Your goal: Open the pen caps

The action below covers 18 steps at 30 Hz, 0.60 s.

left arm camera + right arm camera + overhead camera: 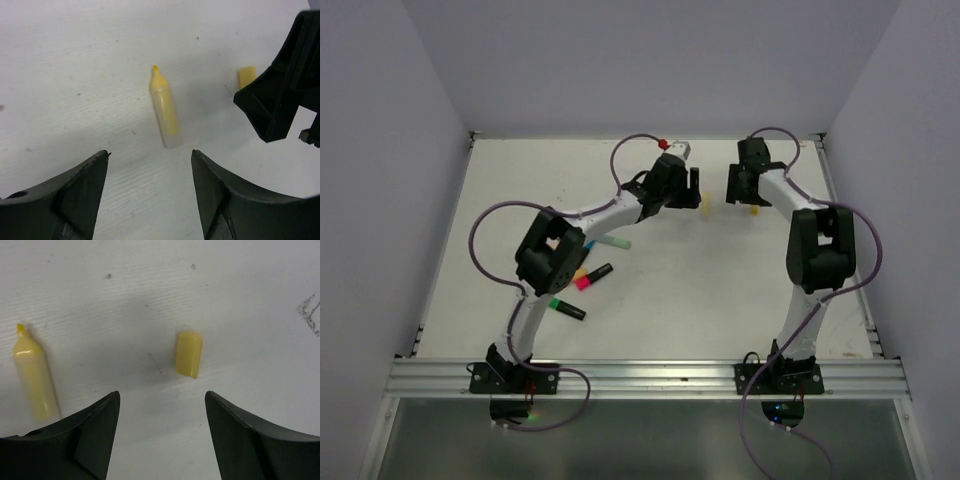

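The yellow pen is uncapped, so my left gripper should next swing across and down beside the mint pen. The mint pen is to the gripper's left in the top view.
A yellow pen lies uncapped on the white table, its tip bare, just ahead of my left gripper. That gripper is open and holds nothing. The loose yellow pen cap lies apart from the pen, just ahead of my right gripper, which is also open and empty. The same pen shows at the left of the right wrist view. From above, the left gripper and right gripper face each other at the far middle of the table, with the pen and cap beneath them.
More pens lie at the left near my left arm: a mint one, a black one with a pink end and a black one with a green end. The right gripper's black body shows beside the cap. Walls enclose the table.
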Motion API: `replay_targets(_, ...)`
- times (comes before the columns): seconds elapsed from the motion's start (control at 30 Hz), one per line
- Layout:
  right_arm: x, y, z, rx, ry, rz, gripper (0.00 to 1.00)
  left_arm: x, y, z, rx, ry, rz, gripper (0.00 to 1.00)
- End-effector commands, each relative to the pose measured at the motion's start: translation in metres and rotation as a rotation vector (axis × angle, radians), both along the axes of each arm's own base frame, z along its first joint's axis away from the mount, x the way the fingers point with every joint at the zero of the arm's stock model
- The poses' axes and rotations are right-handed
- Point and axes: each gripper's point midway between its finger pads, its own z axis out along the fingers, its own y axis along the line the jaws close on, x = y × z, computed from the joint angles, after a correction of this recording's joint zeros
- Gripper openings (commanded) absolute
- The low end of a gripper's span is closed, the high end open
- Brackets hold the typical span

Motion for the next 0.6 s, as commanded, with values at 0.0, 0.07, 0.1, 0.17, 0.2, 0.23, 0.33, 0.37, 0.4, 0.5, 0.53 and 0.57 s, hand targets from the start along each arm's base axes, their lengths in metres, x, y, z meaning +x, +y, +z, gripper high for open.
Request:
replay_targets(0.0,-0.017,0.036,0.042,0.093,-0.087,0.060,0.73,0.007,0.062,0.064,0.104,-0.135,0.108,0.70)
replay_targets(0.07,-0.034,0.063,0.048,0.157,-0.100,0.127,0.73,0.013,0.096,0.065,0.197,-0.154,0.129,0.66)
replay_targets(0.1,-0.039,0.073,0.051,0.187,-0.107,0.150,0.73,0.007,0.113,0.050,0.271,-0.114,0.126,0.65)
replay_targets(0.17,-0.056,0.100,0.054,0.271,-0.121,0.217,0.73,0.002,0.148,0.032,0.404,-0.090,0.088,0.63)
replay_targets(0.2,-0.061,0.106,0.055,0.292,-0.121,0.231,0.73,0.000,0.158,0.027,0.441,-0.090,0.075,0.63)
replay_targets(0.23,-0.068,0.118,0.056,0.321,-0.119,0.262,0.73,0.001,0.174,0.021,0.497,-0.096,0.058,0.63)
replay_targets(0.33,-0.082,0.129,0.056,0.350,-0.124,0.298,0.73,-0.006,0.211,0.009,0.600,-0.111,0.068,0.63)
replay_targets(0.37,-0.085,0.132,0.057,0.360,-0.126,0.307,0.73,-0.012,0.217,0.005,0.589,-0.122,0.050,0.62)
replay_targets(0.4,-0.089,0.137,0.061,0.375,-0.131,0.326,0.73,-0.014,0.219,0.005,0.582,-0.135,0.029,0.57)
replay_targets(0.5,-0.100,0.141,0.062,0.391,-0.125,0.353,0.73,-0.017,0.246,0.005,0.565,-0.174,0.009,0.51)
replay_targets(0.53,-0.105,0.140,0.059,0.393,-0.117,0.357,0.73,-0.019,0.247,0.015,0.554,-0.205,-0.004,0.50)
replay_targets(0.57,-0.108,0.140,0.061,0.392,-0.123,0.364,0.73,-0.026,0.247,0.011,0.547,-0.212,-0.022,0.50)
